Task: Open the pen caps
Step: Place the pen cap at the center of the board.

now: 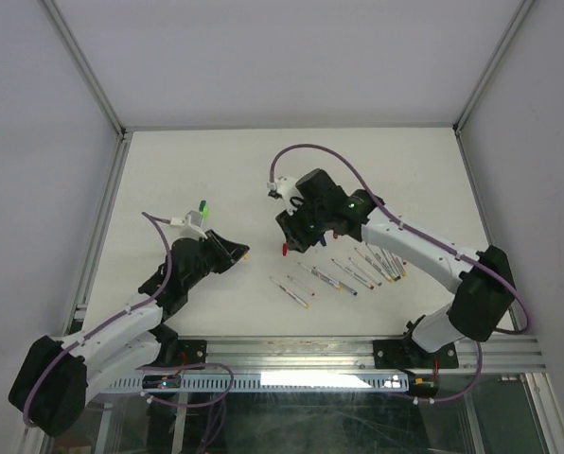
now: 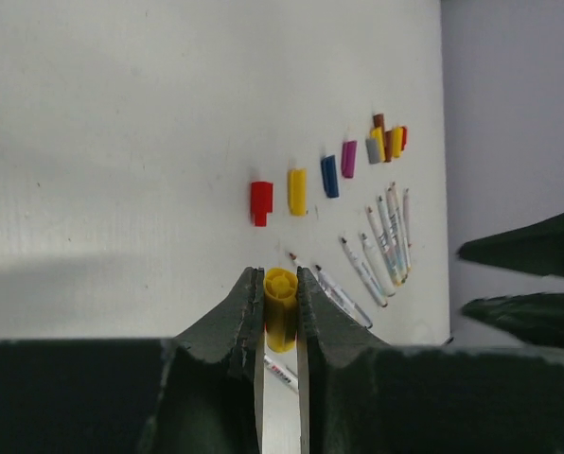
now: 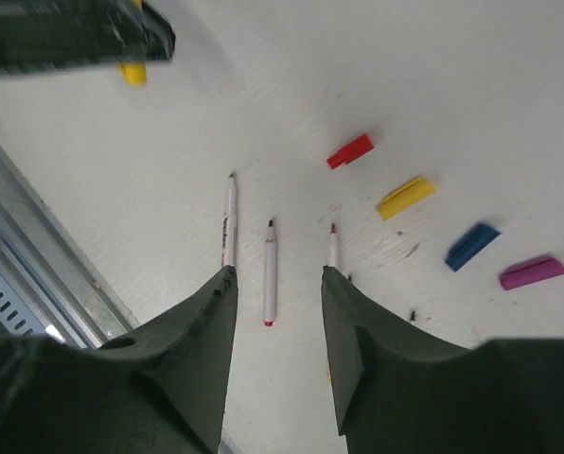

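My left gripper holds the yellow cap [image 2: 280, 312] and needs to move down toward the right in the top view to let it go beside the red cap, because loose caps line up there.
My left gripper [image 2: 280, 276] is shut on a yellow cap [image 2: 280, 312] and holds it above the table; in the top view it [image 1: 238, 253] is left of the pens. My right gripper [image 3: 277, 276] is open and empty, hovering over uncapped white pens [image 3: 271, 274]; one lies on the table below the gap between its fingers. In the top view it [image 1: 291, 240] is above the left end of the pen row [image 1: 343, 277]. Loose caps lie in a row: red [image 2: 261, 201], yellow [image 2: 297, 191], blue [image 2: 329, 176], purple [image 2: 348, 158], then a small cluster [image 2: 387, 142].
A metal rail [image 1: 358, 348] runs along the table's near edge, close to the pens. White walls enclose the table on three sides. The two grippers are close together; the right gripper's fingers [image 2: 533, 284] show at the right edge of the left wrist view.
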### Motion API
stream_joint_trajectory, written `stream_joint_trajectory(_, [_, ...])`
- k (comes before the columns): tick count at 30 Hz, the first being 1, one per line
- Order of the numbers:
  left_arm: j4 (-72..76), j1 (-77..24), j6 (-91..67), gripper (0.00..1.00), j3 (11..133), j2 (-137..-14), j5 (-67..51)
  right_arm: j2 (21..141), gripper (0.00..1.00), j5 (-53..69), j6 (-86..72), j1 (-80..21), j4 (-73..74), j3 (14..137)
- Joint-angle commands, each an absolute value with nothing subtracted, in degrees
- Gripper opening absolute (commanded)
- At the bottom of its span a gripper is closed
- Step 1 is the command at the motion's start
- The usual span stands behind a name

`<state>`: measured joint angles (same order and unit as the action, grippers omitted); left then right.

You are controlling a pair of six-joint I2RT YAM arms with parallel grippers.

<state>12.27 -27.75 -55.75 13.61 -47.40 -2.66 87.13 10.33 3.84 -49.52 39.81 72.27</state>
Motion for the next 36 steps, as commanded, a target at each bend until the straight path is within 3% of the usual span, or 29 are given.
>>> stream_joint_trajectory(1, [7.5, -35.3, -55.6, 0.00, 19.7, -52.8, 10.5, 80.1, 0.43, 14.9, 8.1, -45.0, 36.6, 78.9])
stream_joint_trajectory(3, [5.5, -37.9, -55.9, 0.00, 22.2, -56.5, 13.5, 78.5, 0.45, 19.1, 10.9, -41.9, 35.4, 79.6])
stream_joint_trajectory(5, [3.6, -40.7, -56.4, 0.00, 25.2, -60.6, 16.5, 77.5, 0.69, 22.8, 14.5, -39.1, 34.2, 78.7])
stream_joint_trajectory(6, [2.3, -42.0, -56.7, 0.00, 27.0, -62.8, 18.0, 77.6, 0.77, 24.9, 16.1, -37.9, 33.7, 77.9])
stream_joint_trajectory(7, [0.8, -43.5, -57.1, 0.00, 29.0, -65.0, 19.7, 78.4, 0.79, 28.4, 17.8, -36.8, 34.2, 77.6])
stream_joint_trajectory(11, [-6.7, -47.7, -58.7, 0.00, 37.6, -75.0, 24.3, 81.7, 0.81, 51.3, 15.3, -29.9, 33.1, 73.9])
stream_joint_trajectory(13, [-11.0, -48.3, -58.9, 0.00, 42.2, -80.6, 24.7, 80.7, 0.81, 57.3, 12.3, -26.3, 27.5, 69.9])
stream_joint_trajectory(17, [-17.0, -48.9, -58.0, 0.00, 49.8, -89.7, 25.1, 78.1, 0.81, 60.0, 9.9, -21.7, 23.1, 64.9])
stream_joint_trajectory(20, [-18.0, -49.1, -56.9, 0.06, 52.3, -92.2, 25.2, 76.2, 0.81, 61.6, 8.4, -19.5, 20.3, 62.2])
stream_joint_trajectory(28, [-19.3, -49.1, -55.4, 0.24, 55.4, -96.8, 23.8, 76.2, 0.81, 64.7, 7.1, -15.8, 18.7, 60.9])
stream_joint_trajectory(36, [-21.2, -49.0, -54.7, 0.30, 56.3, -96.4, 25.8, 76.7, 0.81, 65.4, 6.9, -15.2, 18.4, 60.5])
